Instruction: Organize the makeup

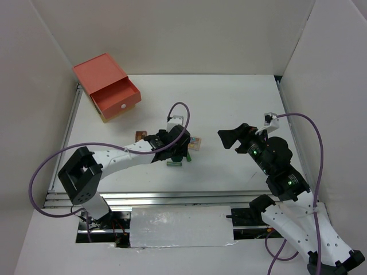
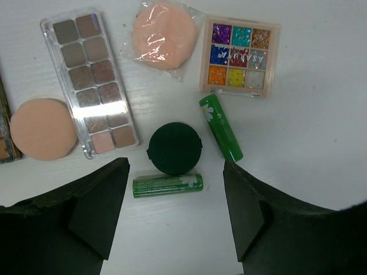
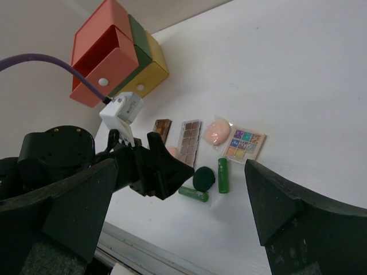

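Observation:
Next, my left gripper turns partway and moves down onto the flat green tube (image 1: 174, 164) (image 2: 168, 185), since the tube lies below it, crosswise between its open fingers.
The makeup lies in a cluster on the white table. In the left wrist view I see a brown eyeshadow palette (image 2: 89, 80), a wrapped peach disc (image 2: 162, 35), a square multicolour palette (image 2: 239, 55), a pink-peach disc (image 2: 43, 129), a dark-green disc (image 2: 174, 148) and two green tubes, one slanted (image 2: 221, 127) and one lying flat (image 2: 167, 185). A second brown palette (image 2: 4, 132) shows at the left edge. My left gripper (image 2: 175, 172) is open and empty, hovering over the flat tube and the dark-green disc. My right gripper (image 1: 232, 137) is open and empty, raised to the right of the cluster.
The red-green-yellow drawer chest (image 1: 107, 87) stands at the back left with its red top drawer (image 3: 106, 69) pulled open. White walls close in the table. A metal rail (image 1: 172, 197) runs along the near edge.

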Tool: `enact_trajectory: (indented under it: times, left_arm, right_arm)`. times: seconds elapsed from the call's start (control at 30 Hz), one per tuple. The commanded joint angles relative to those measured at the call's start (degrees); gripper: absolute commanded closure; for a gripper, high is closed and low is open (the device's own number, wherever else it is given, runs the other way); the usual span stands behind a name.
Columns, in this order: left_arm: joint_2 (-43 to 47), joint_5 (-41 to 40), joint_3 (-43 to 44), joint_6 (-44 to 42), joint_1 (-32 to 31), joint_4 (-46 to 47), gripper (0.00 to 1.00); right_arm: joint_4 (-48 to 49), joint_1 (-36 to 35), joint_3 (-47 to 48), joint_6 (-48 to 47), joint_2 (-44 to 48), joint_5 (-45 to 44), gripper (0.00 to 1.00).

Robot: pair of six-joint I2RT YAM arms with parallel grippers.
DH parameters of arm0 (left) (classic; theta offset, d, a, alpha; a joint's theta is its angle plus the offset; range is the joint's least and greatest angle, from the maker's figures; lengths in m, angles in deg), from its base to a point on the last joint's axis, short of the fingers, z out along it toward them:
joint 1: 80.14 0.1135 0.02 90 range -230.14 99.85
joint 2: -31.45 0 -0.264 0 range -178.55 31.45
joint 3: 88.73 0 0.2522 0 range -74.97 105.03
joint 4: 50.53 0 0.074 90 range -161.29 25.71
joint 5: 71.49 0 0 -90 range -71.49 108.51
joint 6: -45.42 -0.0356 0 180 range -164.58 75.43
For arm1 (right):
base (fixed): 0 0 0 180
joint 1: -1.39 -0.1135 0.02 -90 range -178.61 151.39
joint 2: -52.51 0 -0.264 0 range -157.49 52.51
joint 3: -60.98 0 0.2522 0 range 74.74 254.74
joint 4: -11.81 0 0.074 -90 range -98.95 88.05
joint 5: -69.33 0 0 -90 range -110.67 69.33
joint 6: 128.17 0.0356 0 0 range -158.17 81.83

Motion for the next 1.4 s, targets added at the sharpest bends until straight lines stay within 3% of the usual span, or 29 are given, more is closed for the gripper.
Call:
enact_trajectory:
  times: [0.0, 0.27, 0.47, 0.77, 1.13, 1.37]
  left_arm:
    - [0.0, 3.3, -0.9, 0.3, -0.9, 0.7, 0.2]
    - [-2.4, 4.2, -1.4, -3.7, -3.9, 0.8, 0.08]
    - [-0.9, 7.1, -4.9, -12.6, -3.9, 4.7, 0.07]
    - [-3.5, 5.7, -7.6, -15.2, -3.3, 9.1, 0.05]
    - [-7.1, 5.7, -7.6, -13.6, -1.5, 7.6, 0.12]
    - [-5.6, 7.8, -10.2, -11.8, -1.4, 7.9, 0.27]
  right_arm:
    - [2.2, 0.2, -0.9, -0.1, 0.3, -0.3, 0.0]
    - [3.1, 0.3, -1.7, 0.1, -0.7, 0.6, 0.0]
    - [2.9, 0.3, -1.6, -0.2, -1.0, 0.7, 0.0]
    - [4.0, 0.2, -2.1, 0.4, -1.7, 2.6, 0.0]
    - [3.5, 0.3, -2.2, 0.2, -0.5, 2.5, 0.0]
    - [3.0, 0.2, -2.2, 0.1, 0.1, 2.1, 0.0]
